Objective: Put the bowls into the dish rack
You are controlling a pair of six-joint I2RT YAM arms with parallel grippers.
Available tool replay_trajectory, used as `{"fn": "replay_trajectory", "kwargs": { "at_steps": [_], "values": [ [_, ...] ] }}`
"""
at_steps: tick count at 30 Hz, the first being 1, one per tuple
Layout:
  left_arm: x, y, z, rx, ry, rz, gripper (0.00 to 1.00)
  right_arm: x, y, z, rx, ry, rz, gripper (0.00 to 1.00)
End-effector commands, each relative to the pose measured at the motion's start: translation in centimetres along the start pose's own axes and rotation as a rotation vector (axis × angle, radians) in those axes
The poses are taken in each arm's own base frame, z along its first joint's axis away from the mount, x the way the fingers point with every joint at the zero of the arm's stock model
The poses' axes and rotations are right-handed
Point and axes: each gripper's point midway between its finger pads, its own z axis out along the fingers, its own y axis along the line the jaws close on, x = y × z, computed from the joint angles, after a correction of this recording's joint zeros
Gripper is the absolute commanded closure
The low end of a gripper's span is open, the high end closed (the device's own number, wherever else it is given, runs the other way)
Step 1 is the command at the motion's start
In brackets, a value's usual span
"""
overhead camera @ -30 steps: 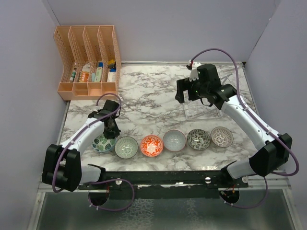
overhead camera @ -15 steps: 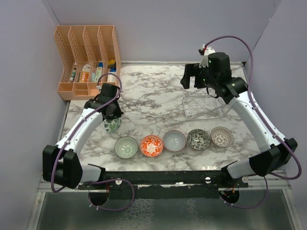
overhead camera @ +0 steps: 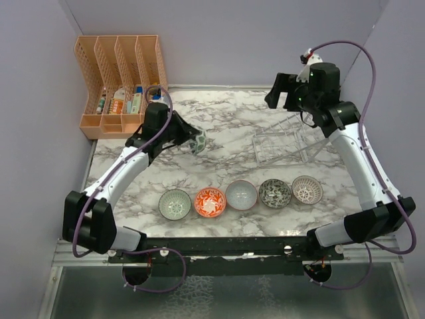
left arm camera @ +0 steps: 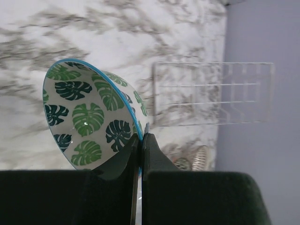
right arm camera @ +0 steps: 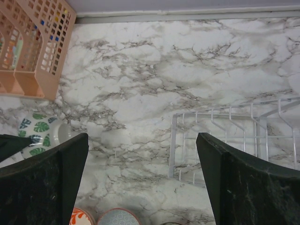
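I need to move my left gripper to the right in the top view, then down to the rack's nearer end (overhead camera: 267, 147) (left arm camera: 169, 94) and release the bowl, as the rack's slots are empty.
My left gripper (overhead camera: 189, 138) is shut on the rim of the green-leaf bowl (overhead camera: 198, 141) and holds it tilted above the table, left of the white wire dish rack (overhead camera: 281, 145). In the left wrist view the bowl (left arm camera: 89, 117) is pinched between my fingers (left arm camera: 154, 154), with the rack (left arm camera: 211, 93) beyond. My right gripper (overhead camera: 285, 93) is open and empty, raised above the rack's far side; the rack (right arm camera: 234, 136) shows below it. The pale green (overhead camera: 174, 204), red-orange (overhead camera: 210, 202), blue-grey (overhead camera: 241, 195), dark speckled (overhead camera: 275, 193) and pink lattice (overhead camera: 307, 189) bowls sit in a row near the front.
An orange file organizer (overhead camera: 123, 83) with small items stands at the back left. Purple walls close in the table on three sides. The rack holds no bowls.
My left gripper lifted the green-leaf bowl from the left end of the row and carried it up and right toward the rack. My right gripper rose and moved back to the right.
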Motion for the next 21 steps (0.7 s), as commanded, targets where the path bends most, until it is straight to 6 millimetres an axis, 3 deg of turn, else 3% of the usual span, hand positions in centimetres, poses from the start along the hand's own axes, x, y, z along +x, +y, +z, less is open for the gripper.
{"fn": "replay_trajectory", "kwargs": {
  "at_steps": [1,10,12,17,21],
  "values": [
    [-1.8,-11.4,0.0,0.432,-0.038,-0.080,1.00,-3.7,0.2,-1.5,-0.041,-0.089,0.052,0.01],
    [-1.4,-18.2,3.8,0.712,-0.006,-0.233,1.00,-3.9,-0.8,-1.9,-0.048,-0.095,0.081,0.00],
    [-0.6,-19.3,4.8,0.748,0.018,-0.265,1.00,-3.9,-1.1,-2.1,-0.042,-0.101,0.079,0.00],
    [1.3,-21.9,5.4,0.895,0.061,-0.377,1.00,-3.8,-1.5,-2.3,-0.032,-0.110,0.069,0.00],
    [3.6,-22.6,6.7,0.915,0.103,-0.417,1.00,-3.5,-1.7,-2.4,-0.028,-0.111,0.064,0.00]
  ]
}}
